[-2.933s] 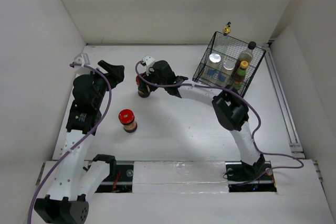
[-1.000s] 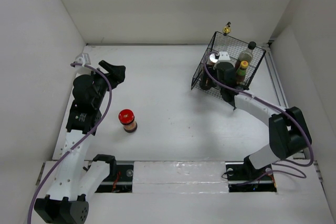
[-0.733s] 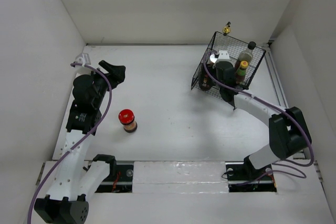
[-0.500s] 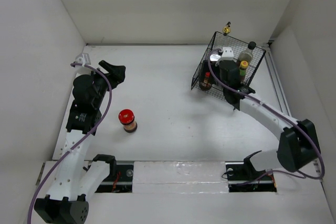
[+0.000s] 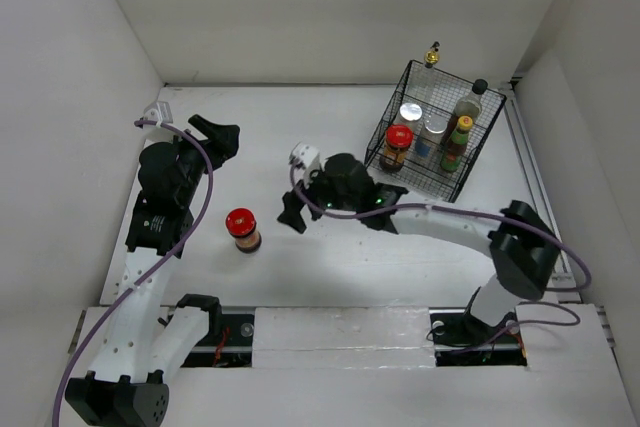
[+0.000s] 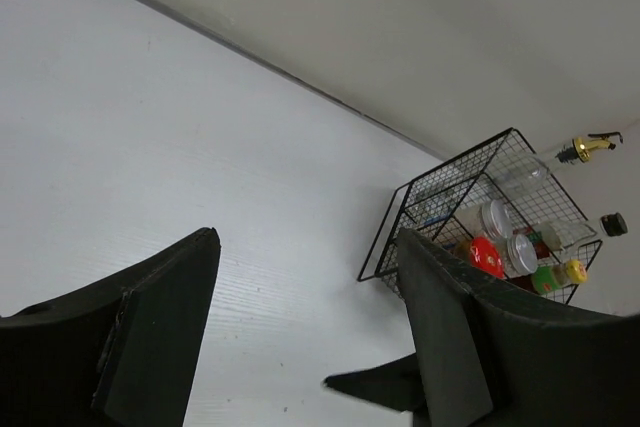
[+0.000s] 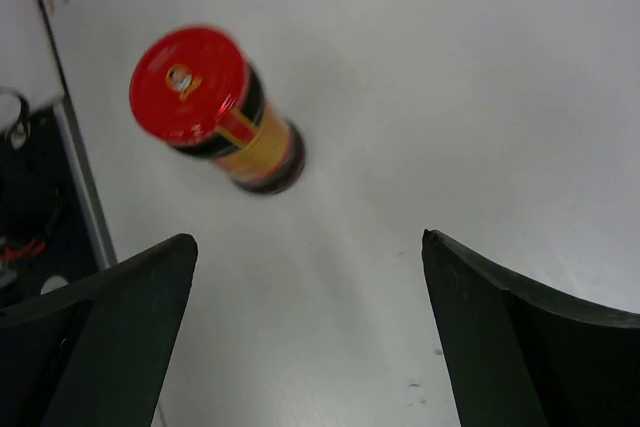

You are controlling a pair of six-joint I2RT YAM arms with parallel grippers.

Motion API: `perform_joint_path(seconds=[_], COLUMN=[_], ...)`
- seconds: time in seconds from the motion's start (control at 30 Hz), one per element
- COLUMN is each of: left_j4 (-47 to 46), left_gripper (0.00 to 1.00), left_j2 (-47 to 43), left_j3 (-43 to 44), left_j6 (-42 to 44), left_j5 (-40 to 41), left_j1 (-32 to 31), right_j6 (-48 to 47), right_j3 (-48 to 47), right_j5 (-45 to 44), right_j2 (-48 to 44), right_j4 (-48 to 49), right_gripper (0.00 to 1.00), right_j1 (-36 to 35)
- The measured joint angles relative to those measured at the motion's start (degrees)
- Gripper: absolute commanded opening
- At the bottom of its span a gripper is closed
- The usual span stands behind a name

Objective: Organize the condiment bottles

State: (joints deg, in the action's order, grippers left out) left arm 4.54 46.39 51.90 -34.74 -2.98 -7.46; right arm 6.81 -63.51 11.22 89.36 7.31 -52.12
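Observation:
My right gripper moves sideways and down around the jar next, since the lone red-lidded jar (image 7: 222,112) stands below its fingers and to their left in the top view.
One red-lidded dark jar (image 5: 242,228) stands alone on the table at left; it also shows in the right wrist view (image 7: 214,112). My right gripper (image 5: 298,209) (image 7: 308,242) is open and empty, just right of it, not touching. The black wire basket (image 5: 384,130) holds the other red-lidded jar (image 5: 398,144), two silver-capped white jars (image 5: 410,113) (image 5: 433,127), the yellow-capped green bottle (image 5: 458,141) and the black-capped dark bottle (image 5: 470,99). The gold-topped clear bottle (image 5: 432,53) stands in the basket, at its back. My left gripper (image 5: 215,134) (image 6: 310,247) is open and empty at far left.
White walls close the table on the left, back and right. The basket (image 6: 440,187) and its bottles show far off in the left wrist view. A rail (image 5: 535,187) runs along the right edge. The arm bases sit at the near edge.
My right gripper carried a red-lidded jar to the basket, let it go there, and swung back left, open, beside the other jar. The left arm has not moved.

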Motion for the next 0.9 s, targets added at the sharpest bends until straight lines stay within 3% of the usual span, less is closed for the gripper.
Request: perform_joint_path(seconds=[0.23, 0.53, 0.6, 0.67, 0.9], left_j4=[0.0, 0.6, 1.0, 1.4, 1.7], left_gripper=[0.70, 0.70, 0.70, 0.70, 0.70], left_j2=[-0.2, -1.7, -1.9, -2.2, -3.1], left_j3=[0.0, 0.0, 0.0, 0.0, 0.5], left_j6=[0.3, 0.4, 0.4, 0.4, 0.4], left_j5=[0.6, 2.5, 3.0, 3.5, 4.4], left_j1=[0.0, 0.0, 0.0, 0.0, 0.0], right_j6=[-4.0, -3.4, -2.6, -1.5, 3.0], right_j3=[-6.5, -14.7, -15.3, -15.5, -8.0], right_j5=[6.2, 7.4, 7.4, 7.2, 4.5], right_j2=[14.1, 24.6, 26.6, 28.1, 26.4], right_j4=[-3.1, 4.4, 7.1, 9.4, 21.2], right_gripper=[1.00, 1.00, 0.93, 0.66, 0.57], right_j1=[-8.4, -10.1, -10.1, -10.1, -10.0])
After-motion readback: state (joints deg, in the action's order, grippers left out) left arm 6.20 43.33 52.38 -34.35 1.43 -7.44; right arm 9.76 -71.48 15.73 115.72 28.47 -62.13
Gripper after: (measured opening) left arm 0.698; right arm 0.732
